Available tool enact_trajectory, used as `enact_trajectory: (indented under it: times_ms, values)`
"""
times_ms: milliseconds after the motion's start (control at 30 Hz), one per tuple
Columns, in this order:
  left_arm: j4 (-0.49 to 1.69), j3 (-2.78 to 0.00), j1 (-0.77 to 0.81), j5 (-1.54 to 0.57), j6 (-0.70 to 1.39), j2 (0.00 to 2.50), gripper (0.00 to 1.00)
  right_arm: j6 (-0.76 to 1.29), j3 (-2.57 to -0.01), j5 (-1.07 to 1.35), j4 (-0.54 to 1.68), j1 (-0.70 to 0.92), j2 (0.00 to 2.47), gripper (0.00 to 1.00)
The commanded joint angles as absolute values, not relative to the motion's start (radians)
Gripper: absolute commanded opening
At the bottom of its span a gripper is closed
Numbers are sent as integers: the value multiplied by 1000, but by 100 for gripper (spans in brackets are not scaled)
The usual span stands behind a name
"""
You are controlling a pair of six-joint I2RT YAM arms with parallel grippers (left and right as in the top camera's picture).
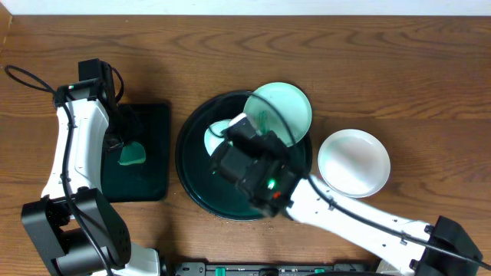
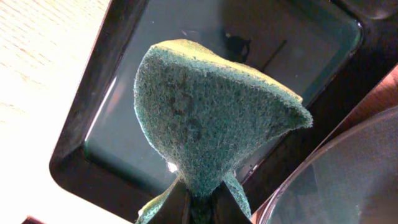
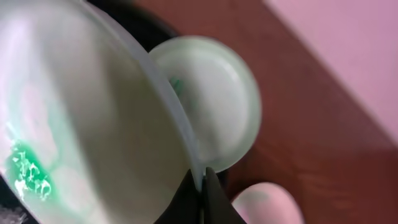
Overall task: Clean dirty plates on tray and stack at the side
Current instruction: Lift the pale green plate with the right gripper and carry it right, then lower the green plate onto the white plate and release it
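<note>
Next, my right gripper swings to the right in the overhead view and down to release its plate onto the white plate, which lies bare beside the tray.
The large round black tray sits mid-table. My right gripper is over it, shut on the rim of a pale turquoise plate and holding it tilted. In the right wrist view this plate shows a green smear, with the fingertips pinching its edge. A second turquoise plate with a green mark rests at the tray's far right rim, and it also shows in the right wrist view. The white plate lies on the table right of the tray. My left gripper is shut on a green sponge.
A smaller rectangular black tray lies left of the round tray, and the sponge hangs over it. It also shows in the left wrist view. The left arm stands along the table's left side. The right arm reaches in from the front right.
</note>
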State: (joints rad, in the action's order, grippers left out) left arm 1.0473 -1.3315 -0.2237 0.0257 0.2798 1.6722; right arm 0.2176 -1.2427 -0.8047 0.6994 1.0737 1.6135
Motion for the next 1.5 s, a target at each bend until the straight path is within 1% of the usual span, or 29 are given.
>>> enact_trajectory:
  times_ms: [0, 133, 233, 433, 533, 667, 800, 967, 1067, 1133, 1300, 1467]
  values:
    - [1050, -1326, -226, 35, 263, 1672, 7, 187, -1261, -1013, 680, 1116, 1597, 1]
    - [1050, -1326, -226, 35, 263, 1672, 7, 129, -1261, -1073, 639, 1147, 1597, 1]
    - [1050, -1326, -226, 35, 263, 1672, 8, 125, -1261, -1121, 628, 1158, 1597, 1]
    - [1050, -1326, -226, 35, 263, 1672, 7, 126, -1261, -1100, 628, 1158, 1597, 1]
    - [1050, -1326, -226, 35, 263, 1672, 7, 126, -1261, -999, 632, 1158, 1597, 1]
    - [1050, -1326, -226, 35, 263, 1672, 8, 167, -1261, -780, 636, 1149, 1597, 1]
    - [1050, -1326, -226, 35, 263, 1672, 7, 226, -1261, -530, 632, 1090, 1588, 1]
    - [1050, -1326, -226, 35, 263, 1672, 8, 240, -1262, -202, 632, 923, 1527, 1]
    - [1050, -1326, -226, 35, 263, 1672, 7, 257, -1262, -6, 656, 782, 1463, 1]
    - [1050, -1326, -226, 35, 263, 1672, 7, 297, -1262, 74, 696, 679, 1411, 1]
    - [1050, -1326, -226, 35, 263, 1672, 7, 325, -1262, 165, 836, 415, 1282, 1]
    - [1050, -1326, -226, 35, 263, 1672, 7, 336, -1262, 169, 1018, 112, 1194, 1]
